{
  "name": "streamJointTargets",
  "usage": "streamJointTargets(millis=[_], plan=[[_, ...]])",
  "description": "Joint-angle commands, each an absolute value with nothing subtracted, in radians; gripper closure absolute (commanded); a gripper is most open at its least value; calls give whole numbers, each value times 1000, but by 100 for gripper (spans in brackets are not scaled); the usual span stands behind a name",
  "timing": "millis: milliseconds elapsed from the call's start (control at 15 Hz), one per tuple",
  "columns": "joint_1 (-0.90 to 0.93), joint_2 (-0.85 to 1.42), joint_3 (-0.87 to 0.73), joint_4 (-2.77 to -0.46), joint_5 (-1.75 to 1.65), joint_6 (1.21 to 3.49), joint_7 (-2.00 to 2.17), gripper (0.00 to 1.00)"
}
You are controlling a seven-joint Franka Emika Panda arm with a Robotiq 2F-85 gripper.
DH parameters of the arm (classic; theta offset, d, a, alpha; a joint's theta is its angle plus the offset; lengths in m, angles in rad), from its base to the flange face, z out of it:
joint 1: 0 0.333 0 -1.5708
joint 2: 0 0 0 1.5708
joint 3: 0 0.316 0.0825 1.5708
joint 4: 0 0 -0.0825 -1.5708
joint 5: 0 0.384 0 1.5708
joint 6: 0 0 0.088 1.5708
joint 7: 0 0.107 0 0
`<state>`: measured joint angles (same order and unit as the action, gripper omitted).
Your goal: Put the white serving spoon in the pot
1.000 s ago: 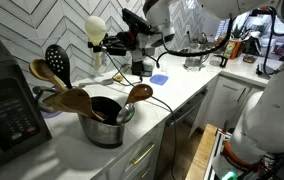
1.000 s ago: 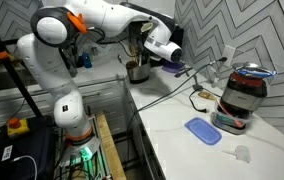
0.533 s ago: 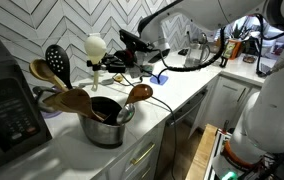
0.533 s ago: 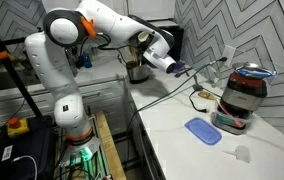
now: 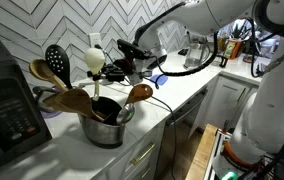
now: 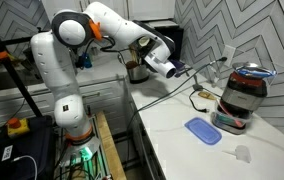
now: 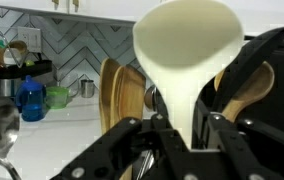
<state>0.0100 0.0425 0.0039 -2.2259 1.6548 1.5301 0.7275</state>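
The gripper lowers toward the pot's opening (image 5: 108,107) and releases the spoon's handle next, since the white serving spoon's bowl still stands high above the steel pot.
The white serving spoon (image 5: 95,58) has a round cream bowl and a slim handle. My gripper (image 5: 115,72) is shut on its handle and holds it upright, bowl up, just above the shiny steel pot (image 5: 109,130). In the wrist view the spoon's bowl (image 7: 189,45) fills the upper middle, and the jaws (image 7: 186,130) clamp its neck. In an exterior view the gripper (image 6: 144,50) sits over the pot (image 6: 137,73) at the far end of the counter.
Wooden spoons (image 5: 70,101) and a black slotted spoon (image 5: 57,62) stand in the pot. A black appliance (image 5: 7,105) sits beside it. A blue lid (image 6: 202,131) and a red-based blender jar (image 6: 240,98) rest on the white counter (image 6: 182,150).
My gripper has lowered the white spoon toward the pot; its bowl has dropped from well above the black slotted spoon to about level with it.
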Motion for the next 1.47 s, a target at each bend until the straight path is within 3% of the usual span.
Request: streamJointTargets(millis=[0, 1067, 1133, 1267, 1400], plan=[[18, 112, 12, -2208, 1648, 1523, 709, 93], [39, 177, 17, -2154, 1611, 1636, 787, 90], [41, 179, 17, -2152, 1602, 1634, 795, 46], [42, 172, 15, -2157, 1588, 1637, 798, 43], [40, 149, 11, -2169, 1573, 1644, 791, 28]])
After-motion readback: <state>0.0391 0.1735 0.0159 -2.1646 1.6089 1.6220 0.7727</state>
